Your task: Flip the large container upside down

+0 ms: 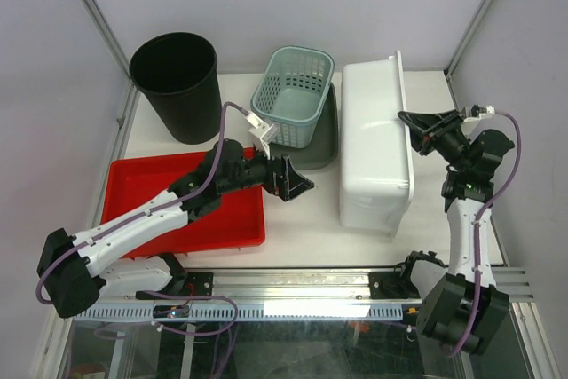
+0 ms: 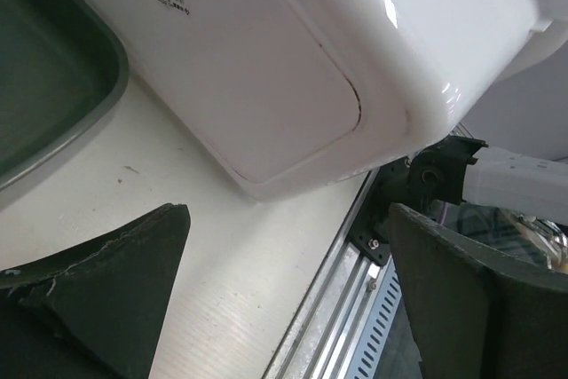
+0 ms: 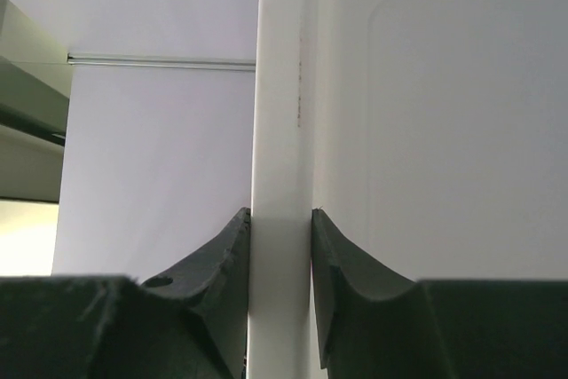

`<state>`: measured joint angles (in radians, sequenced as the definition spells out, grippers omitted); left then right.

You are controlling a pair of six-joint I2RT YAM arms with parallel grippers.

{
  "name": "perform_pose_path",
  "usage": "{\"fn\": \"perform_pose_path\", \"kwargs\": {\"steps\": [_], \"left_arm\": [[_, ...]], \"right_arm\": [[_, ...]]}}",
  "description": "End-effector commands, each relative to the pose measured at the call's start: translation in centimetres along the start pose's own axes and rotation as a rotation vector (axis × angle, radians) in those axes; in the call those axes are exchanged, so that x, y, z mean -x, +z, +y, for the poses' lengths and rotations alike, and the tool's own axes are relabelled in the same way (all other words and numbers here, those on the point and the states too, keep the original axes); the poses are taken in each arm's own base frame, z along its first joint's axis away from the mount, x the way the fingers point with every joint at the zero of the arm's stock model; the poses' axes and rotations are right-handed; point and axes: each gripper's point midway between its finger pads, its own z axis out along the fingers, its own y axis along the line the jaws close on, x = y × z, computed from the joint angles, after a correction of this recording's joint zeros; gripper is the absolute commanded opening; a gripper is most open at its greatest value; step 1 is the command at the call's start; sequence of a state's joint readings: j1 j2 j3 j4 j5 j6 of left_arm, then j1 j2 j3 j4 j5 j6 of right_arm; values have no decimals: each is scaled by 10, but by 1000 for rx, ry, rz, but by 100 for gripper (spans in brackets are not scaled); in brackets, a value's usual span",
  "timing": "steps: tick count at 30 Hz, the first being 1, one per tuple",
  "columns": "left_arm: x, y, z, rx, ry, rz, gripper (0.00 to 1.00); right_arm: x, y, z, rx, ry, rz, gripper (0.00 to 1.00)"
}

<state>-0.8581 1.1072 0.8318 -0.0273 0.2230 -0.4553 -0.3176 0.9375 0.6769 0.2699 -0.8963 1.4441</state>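
My right gripper needs to pull the container's rim to the right in the top view, over the bare tabletop, and let go, because the container's base faces sideways.
The large white container (image 1: 374, 144) stands tipped on its side on the table's right half, its base facing left and its rim to the right. My right gripper (image 1: 410, 126) is shut on the white rim (image 3: 280, 175), one finger on each side. My left gripper (image 1: 304, 185) is open and empty, well above the table just left of the container, not touching it. The left wrist view shows the container's underside (image 2: 275, 68) with a barcode label, ahead of my spread fingers (image 2: 106, 264).
A black bin (image 1: 177, 84) stands back left. A teal basket (image 1: 293, 95) rests on a grey-green tray (image 1: 324, 144) at the back centre. A red tray (image 1: 222, 219) lies under my left arm. The metal rail (image 1: 293, 283) runs along the near edge.
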Motion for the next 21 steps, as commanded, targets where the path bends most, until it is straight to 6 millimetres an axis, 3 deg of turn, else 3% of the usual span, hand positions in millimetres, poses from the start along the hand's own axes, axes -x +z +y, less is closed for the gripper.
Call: {"fn": "perform_pose_path", "kwargs": {"steps": [1,10,15,21], "left_arm": [[32,5,-31,-124,33,-76,99],[38,20,-47,-214,27,-52,99],[37,26,-53,-251,15,-32,99],[33,33,-59,-301,1,-4,99]], "right_arm": [[-6,-18,18,49,-33,90,0],[21,-36,-41,-89,74,15,0],[33,-44,-68,-179,86,-29,9],[43,-52,-81,-279,25,-75,25]]}}
